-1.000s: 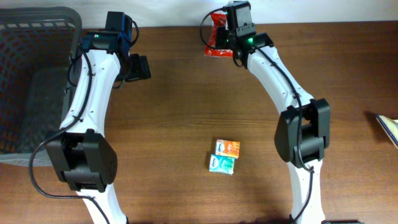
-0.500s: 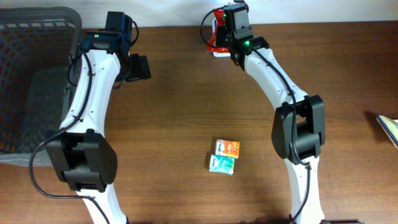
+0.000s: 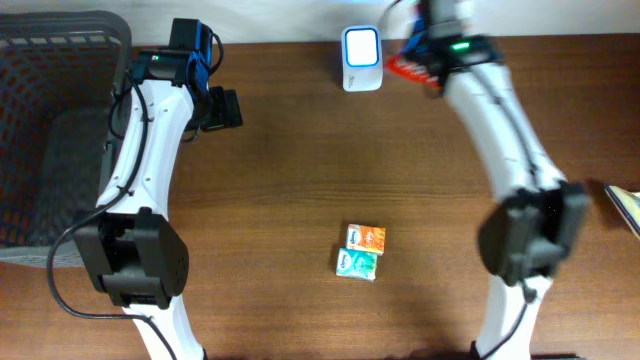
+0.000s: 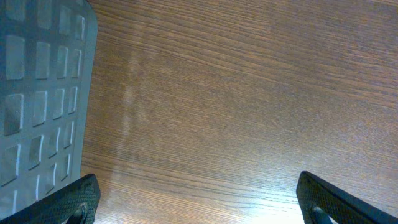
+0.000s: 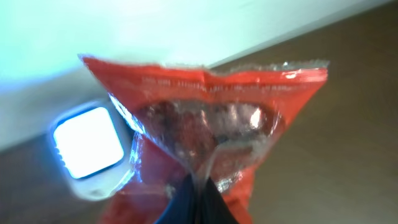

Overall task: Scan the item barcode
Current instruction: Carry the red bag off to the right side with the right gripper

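The robot's right gripper should next swing back toward the flat item (image 3: 627,205) and release the red bag (image 3: 413,68) over it, because the item is to the gripper's right in the overhead view.
A red snack bag (image 5: 205,124) with a clear window hangs pinched in my right gripper (image 5: 200,194), which is shut on its middle. In the overhead view the bag (image 3: 413,68) is at the table's back edge, just right of the white barcode scanner (image 3: 361,58). The scanner's lit window (image 5: 87,142) glows to the bag's left in the right wrist view. My right gripper (image 3: 432,52) is holding the bag. My left gripper (image 3: 216,108) stands open over bare wood near the basket, its fingertips (image 4: 69,202) wide apart with nothing between them.
A dark mesh basket (image 3: 50,120) fills the left side of the table, and its grey wall (image 4: 37,99) shows in the left wrist view. Two small boxes, one orange (image 3: 366,237) and one teal (image 3: 356,263), lie mid-table. A flat item (image 3: 625,205) pokes in at the right edge.
My right arm has swung to the right with the red bag, uncovering the white scanner it was in front of. The left arm has not moved.
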Robot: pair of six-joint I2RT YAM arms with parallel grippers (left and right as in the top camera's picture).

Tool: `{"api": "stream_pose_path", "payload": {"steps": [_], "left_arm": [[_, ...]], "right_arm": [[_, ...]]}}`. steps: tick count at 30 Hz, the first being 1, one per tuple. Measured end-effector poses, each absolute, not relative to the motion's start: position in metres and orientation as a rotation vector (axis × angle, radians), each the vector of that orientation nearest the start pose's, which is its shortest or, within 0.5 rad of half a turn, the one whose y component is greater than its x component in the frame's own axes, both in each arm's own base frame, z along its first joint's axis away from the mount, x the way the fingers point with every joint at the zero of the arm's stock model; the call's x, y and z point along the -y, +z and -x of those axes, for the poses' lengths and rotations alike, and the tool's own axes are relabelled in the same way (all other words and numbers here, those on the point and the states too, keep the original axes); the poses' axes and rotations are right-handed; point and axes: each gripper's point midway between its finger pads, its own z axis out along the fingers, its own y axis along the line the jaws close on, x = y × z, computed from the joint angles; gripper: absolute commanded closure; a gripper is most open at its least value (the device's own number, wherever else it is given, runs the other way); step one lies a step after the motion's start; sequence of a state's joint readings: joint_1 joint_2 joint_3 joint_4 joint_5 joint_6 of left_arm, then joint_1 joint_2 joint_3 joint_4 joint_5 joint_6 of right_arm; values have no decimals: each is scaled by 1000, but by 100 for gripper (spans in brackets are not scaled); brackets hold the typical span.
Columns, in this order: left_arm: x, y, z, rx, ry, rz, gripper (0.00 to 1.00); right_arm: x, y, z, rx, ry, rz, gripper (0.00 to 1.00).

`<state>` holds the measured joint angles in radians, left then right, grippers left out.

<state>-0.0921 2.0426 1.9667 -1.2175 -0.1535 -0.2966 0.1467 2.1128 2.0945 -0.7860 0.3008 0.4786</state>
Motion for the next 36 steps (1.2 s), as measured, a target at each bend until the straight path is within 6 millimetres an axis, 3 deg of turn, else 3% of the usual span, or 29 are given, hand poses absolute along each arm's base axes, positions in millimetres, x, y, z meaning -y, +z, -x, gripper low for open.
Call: {"api": "stream_pose_path", "payload": {"steps": [1,4,5,7,11,20,24,26,27,28,29,36], "left_arm": [[16,155,-456,-2819,138,319,1],[16,155,-456,-2820,137,320,1],[16,155,-456,-2820,137,319,1],[16,155,-456,-2819,138,320,1],[16,155,-456,-2819,138,320,1],[16,155,-456,-2820,138,320,1],[16,155,-456,-2820,137,320,1],[16,155,-456,-2819,138,320,1],[16,155,-456,-2819,137,320,1],[16,155,-456,-2820,137,320,1],[16,155,-456,-2820,137,320,1],[16,155,-456,-2820,137,320,1]], "right_arm": [[-4,236,-557,-2258,-66,-619,96],[78,249,-512,-2253,-152,-902,96],[111,245,-494,-2252,-202,-1010,96],[154,230,-463,-2282,-280,-1165,96],[224,204,-414,-2282,-420,-1412,96],[344,146,-304,-2131,-591,-1860,96],[372,115,-276,-2060,-581,-1965,95],[378,108,-273,-2034,-549,-1983,82],[380,107,-273,-2027,-540,-1986,59],[381,106,-273,-2021,-529,-1987,18],[382,106,-274,-2012,-521,-1989,1],[369,102,-271,-2069,-474,-2011,1]]}}
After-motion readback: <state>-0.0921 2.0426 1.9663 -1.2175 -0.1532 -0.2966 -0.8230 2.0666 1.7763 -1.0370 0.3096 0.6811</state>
